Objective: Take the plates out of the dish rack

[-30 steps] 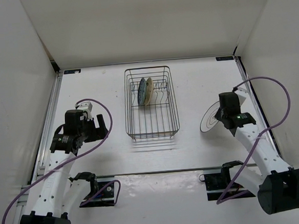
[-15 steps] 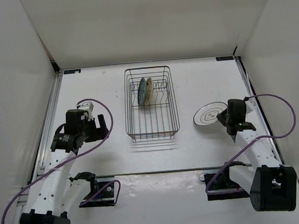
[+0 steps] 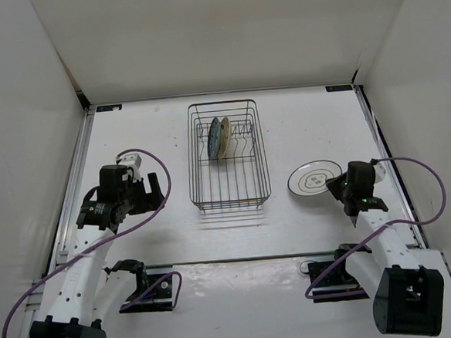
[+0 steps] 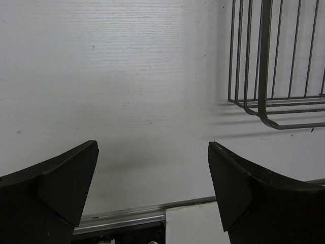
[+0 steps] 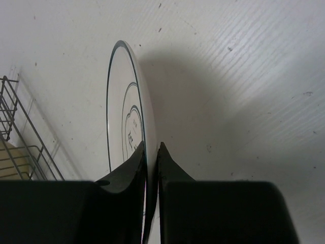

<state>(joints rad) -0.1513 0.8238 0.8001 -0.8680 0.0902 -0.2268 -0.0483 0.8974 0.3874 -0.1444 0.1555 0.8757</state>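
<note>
The white plate is still hanging above its shadow, so my right gripper will first go down and move toward the rack to get the plate onto the empty table.
The dark wire dish rack (image 3: 228,157) stands mid-table. The blue-teal plate (image 3: 214,137) and the cream-tan plate (image 3: 224,137) stand upright in its far half. My right gripper (image 3: 340,186) is shut on the rim of the white plate (image 3: 314,180), which is at a slant, low over the table right of the rack. In the right wrist view the fingers (image 5: 134,165) pinch that plate's (image 5: 122,117) edge. My left gripper (image 3: 156,191) is open and empty, left of the rack; its view shows the rack's corner (image 4: 274,109).
White walls close in the table on three sides. A metal rail (image 3: 72,187) runs along the left edge. Purple cables loop from both arms. The arm bases (image 3: 145,287) sit at the near edge.
My right gripper has moved toward the near side and lowered with the white plate, which is still held at a slant. The left arm has not moved.
</note>
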